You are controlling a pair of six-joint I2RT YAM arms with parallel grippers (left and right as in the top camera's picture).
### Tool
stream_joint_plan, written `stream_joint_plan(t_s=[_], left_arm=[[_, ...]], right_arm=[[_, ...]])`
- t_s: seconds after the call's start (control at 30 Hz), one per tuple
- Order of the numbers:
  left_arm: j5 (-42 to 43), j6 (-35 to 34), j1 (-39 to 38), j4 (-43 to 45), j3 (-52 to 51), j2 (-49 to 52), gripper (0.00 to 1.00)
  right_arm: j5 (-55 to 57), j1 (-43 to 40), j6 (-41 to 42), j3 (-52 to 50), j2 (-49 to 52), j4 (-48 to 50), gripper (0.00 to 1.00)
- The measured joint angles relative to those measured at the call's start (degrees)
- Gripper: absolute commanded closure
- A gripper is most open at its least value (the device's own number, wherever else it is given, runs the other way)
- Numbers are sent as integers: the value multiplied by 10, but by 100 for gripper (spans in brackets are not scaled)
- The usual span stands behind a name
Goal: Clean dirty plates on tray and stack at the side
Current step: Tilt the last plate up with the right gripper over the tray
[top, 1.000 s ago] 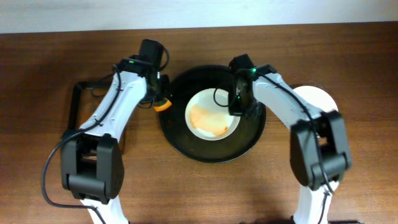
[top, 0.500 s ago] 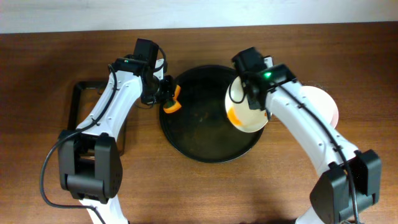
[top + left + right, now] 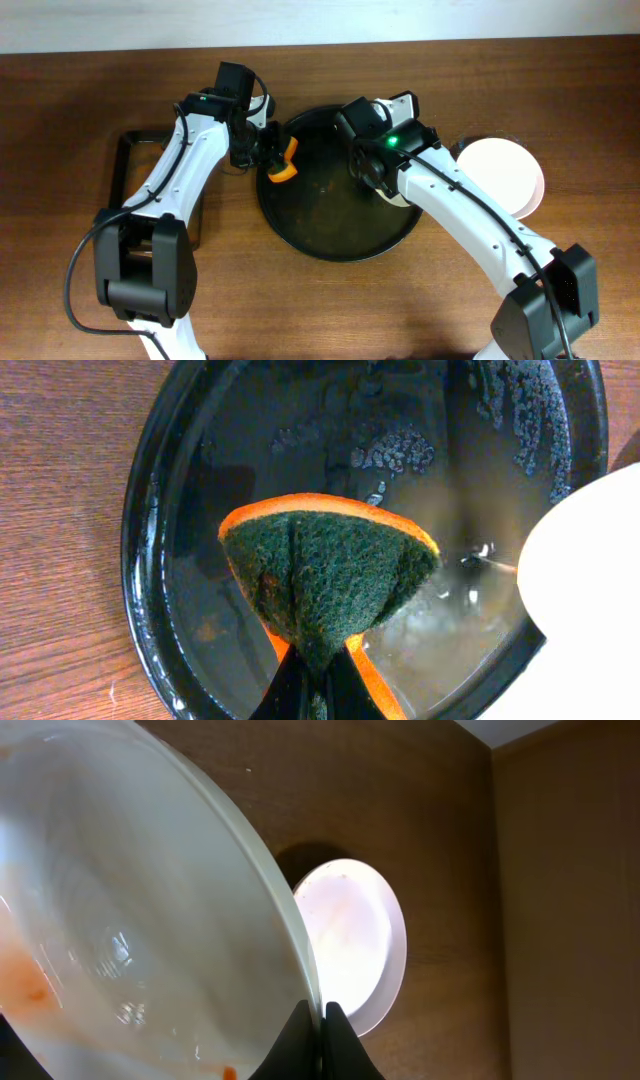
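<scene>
My right gripper should next turn to level the tilted smeared plate and lower it into the bare round tray (image 3: 338, 188).
The large round black tray (image 3: 320, 215) lies at the table's middle, wet and bare inside; it also shows in the left wrist view (image 3: 250, 440). My right gripper (image 3: 320, 1020) is shut on the rim of a white plate (image 3: 130, 910) with orange-red smears and holds it tilted on edge above the tray's right half. In the overhead view my right gripper (image 3: 378, 172) hides most of this plate (image 3: 402, 197). My left gripper (image 3: 272, 158) is shut on a folded orange and green sponge (image 3: 325, 575) over the tray's left rim. A stack of white plates (image 3: 505, 175) lies on the table to the right.
A rectangular black tray (image 3: 125, 190) lies at the left, partly under my left arm. The stacked plates (image 3: 350, 940) sit on bare brown wood just right of the round tray. The held plate's edge (image 3: 590, 590) shows in the left wrist view.
My right gripper has lifted the smeared plate off the tray, tipped it on edge and swung it right. My left gripper with the sponge has moved slightly right, over the tray's rim.
</scene>
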Motion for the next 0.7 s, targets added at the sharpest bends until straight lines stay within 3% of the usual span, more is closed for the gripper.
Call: stream_joint_plan(t_s=[0.43,0.7], left_arm=[[2,2,0,0,0,0,99],[2,2,0,0,0,0,99]], right_arm=[[-19,-3,55,0,0,3,96],[-289,-80,-20,0,0,20,96]])
